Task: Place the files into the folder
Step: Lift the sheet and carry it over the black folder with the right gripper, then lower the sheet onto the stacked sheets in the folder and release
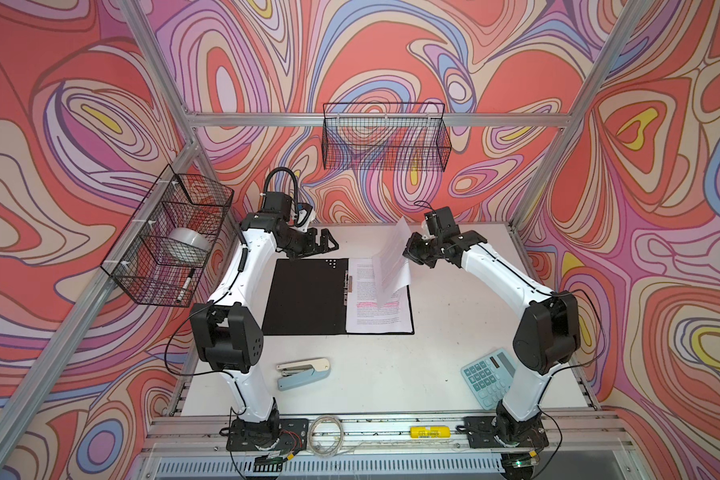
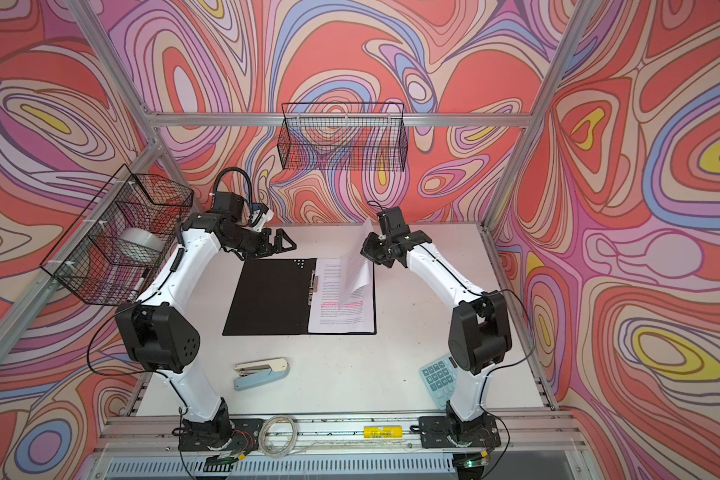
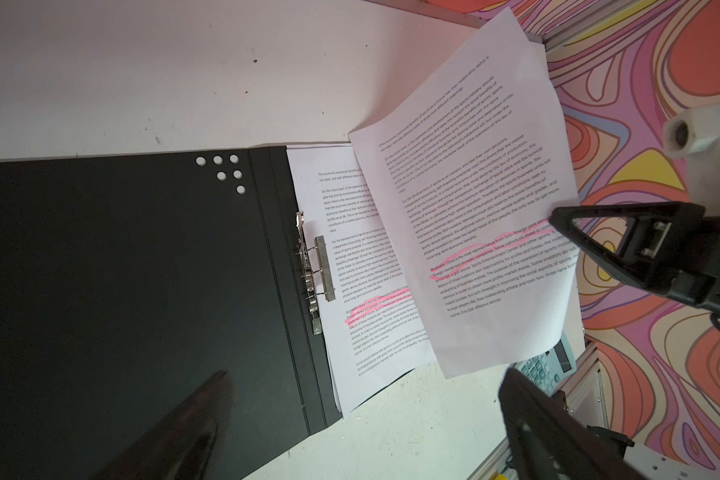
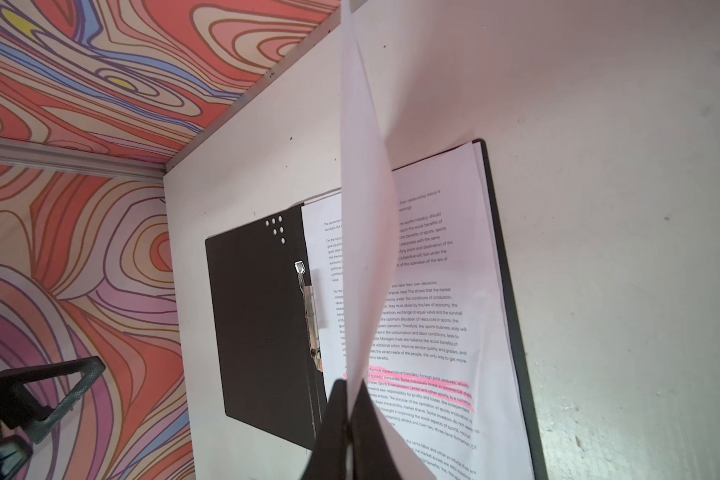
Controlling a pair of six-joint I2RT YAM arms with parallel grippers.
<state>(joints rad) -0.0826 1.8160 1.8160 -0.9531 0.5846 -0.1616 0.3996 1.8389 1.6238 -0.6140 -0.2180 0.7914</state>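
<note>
The right gripper lowers the tilted sheet onto the flat pages next and releases its edge there, since those pages lie in the folder (image 1: pixel 304 299) below the gripper.
The folder (image 1: pixel 304 299) lies open on the white table, black inside up, with its metal clip (image 3: pixel 313 274) at the spine. Several sheets (image 1: pixel 375 311) with pink highlighting rest flat on its right half. My right gripper (image 4: pixel 348 386) is shut on the edge of one more sheet (image 4: pixel 362 208), which it holds tilted up above those flat pages; in both top views this sheet (image 2: pixel 356 266) rises over the folder's far right corner. My left gripper (image 1: pixel 325 245) is open and holds nothing, hovering at the far edge of the folder's left half.
A blue stapler (image 1: pixel 304 372) lies near the front left and a blue calculator (image 1: pixel 489 376) at the front right beside the right arm. A wire basket (image 1: pixel 171 237) with a tape roll hangs at the left. Another basket (image 1: pixel 385 137) hangs on the back wall.
</note>
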